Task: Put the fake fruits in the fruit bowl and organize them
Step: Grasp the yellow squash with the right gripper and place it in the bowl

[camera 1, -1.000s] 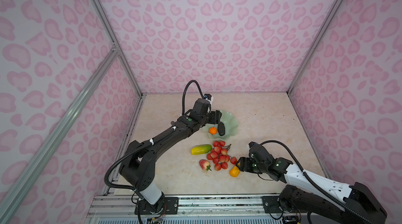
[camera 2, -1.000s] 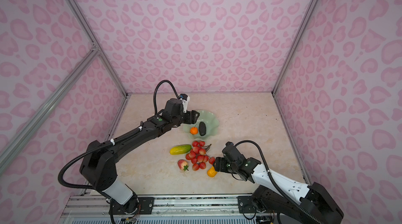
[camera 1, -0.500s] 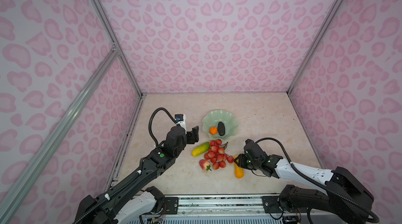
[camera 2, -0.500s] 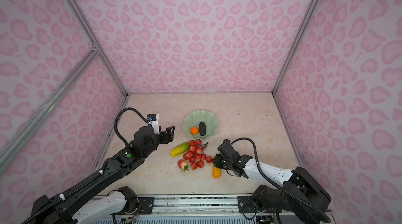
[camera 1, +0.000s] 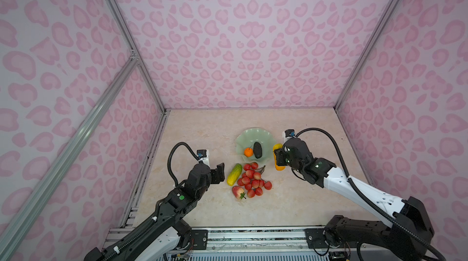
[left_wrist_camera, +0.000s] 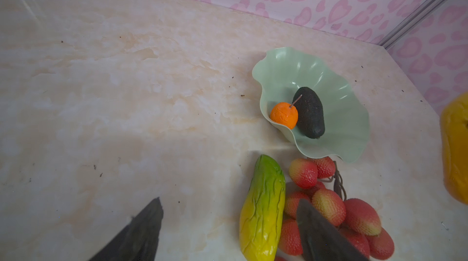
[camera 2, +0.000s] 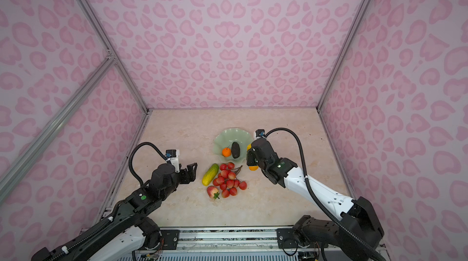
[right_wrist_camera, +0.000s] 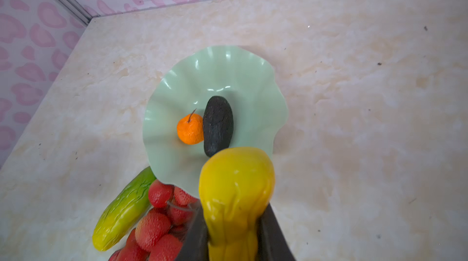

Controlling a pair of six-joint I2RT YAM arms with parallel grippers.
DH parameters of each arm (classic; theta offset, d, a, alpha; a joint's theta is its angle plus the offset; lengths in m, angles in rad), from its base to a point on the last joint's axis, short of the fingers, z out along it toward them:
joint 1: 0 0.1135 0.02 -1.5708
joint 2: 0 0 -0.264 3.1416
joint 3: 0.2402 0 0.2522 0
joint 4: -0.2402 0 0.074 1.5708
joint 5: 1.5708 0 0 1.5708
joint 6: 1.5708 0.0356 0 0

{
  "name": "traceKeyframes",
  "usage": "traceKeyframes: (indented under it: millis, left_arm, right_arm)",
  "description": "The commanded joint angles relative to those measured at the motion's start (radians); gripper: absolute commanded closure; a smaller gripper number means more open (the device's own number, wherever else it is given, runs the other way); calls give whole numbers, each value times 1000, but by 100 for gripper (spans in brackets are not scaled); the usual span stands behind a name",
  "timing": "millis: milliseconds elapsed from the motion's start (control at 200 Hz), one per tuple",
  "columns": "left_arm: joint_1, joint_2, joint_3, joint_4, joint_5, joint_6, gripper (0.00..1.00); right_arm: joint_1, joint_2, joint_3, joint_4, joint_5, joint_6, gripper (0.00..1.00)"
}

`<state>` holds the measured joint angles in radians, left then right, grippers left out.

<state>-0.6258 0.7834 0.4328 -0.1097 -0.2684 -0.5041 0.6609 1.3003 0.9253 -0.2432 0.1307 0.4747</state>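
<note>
The bowl still has room to the right of the dark oval fruit, so my right gripper should next move outward over the bowl, then go down and let go of the yellow-orange oblong (right_wrist_camera: 235, 183) there.
The mint-green fruit bowl (camera 1: 249, 133) (camera 2: 228, 133) holds a small orange (camera 1: 248, 152) and a dark oval fruit (camera 1: 257, 150). My right gripper (camera 1: 278, 157) (right_wrist_camera: 234, 211) is shut on the bumpy yellow-orange oblong (right_wrist_camera: 235, 183), held above the table by the bowl's right rim. In front of the bowl lie a yellow-green oblong (camera 1: 234, 174) (left_wrist_camera: 263, 209), a red berry cluster (camera 1: 253, 180) and a strawberry (camera 1: 238, 192). My left gripper (camera 1: 219, 173) (left_wrist_camera: 229, 200) is open and empty, just left of the yellow-green oblong.
Pink patterned walls close in the marble-look table (camera 1: 202, 133) on three sides. A metal rail (camera 1: 228, 234) runs along the front edge. Bare tabletop lies behind the bowl and at the far right.
My right gripper shut on the yellow-orange oblong and carried it up beside the bowl's right rim. My left arm drew back from the bowl to beside the yellow-green oblong.
</note>
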Motion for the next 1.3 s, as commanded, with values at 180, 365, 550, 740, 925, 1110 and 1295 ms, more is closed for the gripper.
traceKeyframes:
  millis: [180, 365, 550, 740, 925, 1110, 1295]
  left_arm:
    - [-2, 60, -17, 45, 120, -50, 17]
    - [-4, 93, -16, 55, 164, -62, 18]
    - [-14, 150, -15, 88, 170, -57, 18]
    - [-26, 262, 28, 114, 185, -35, 19]
    - [-42, 381, 73, 162, 221, -34, 20]
    - [-64, 515, 120, 203, 220, -30, 20]
    - [-66, 641, 160, 214, 239, -36, 26]
  right_arm:
    - [-45, 372, 285, 48, -55, -164, 90]
    - [-88, 536, 378, 56, -72, -165, 92]
    - [-122, 634, 425, 58, -115, -164, 90]
    - [-138, 661, 452, 46, -162, -158, 67]
    - [-142, 528, 408, 64, -172, -158, 42]
    - [-141, 306, 235, 177, -143, -141, 25]
    - [-145, 130, 101, 193, -122, -109, 21]
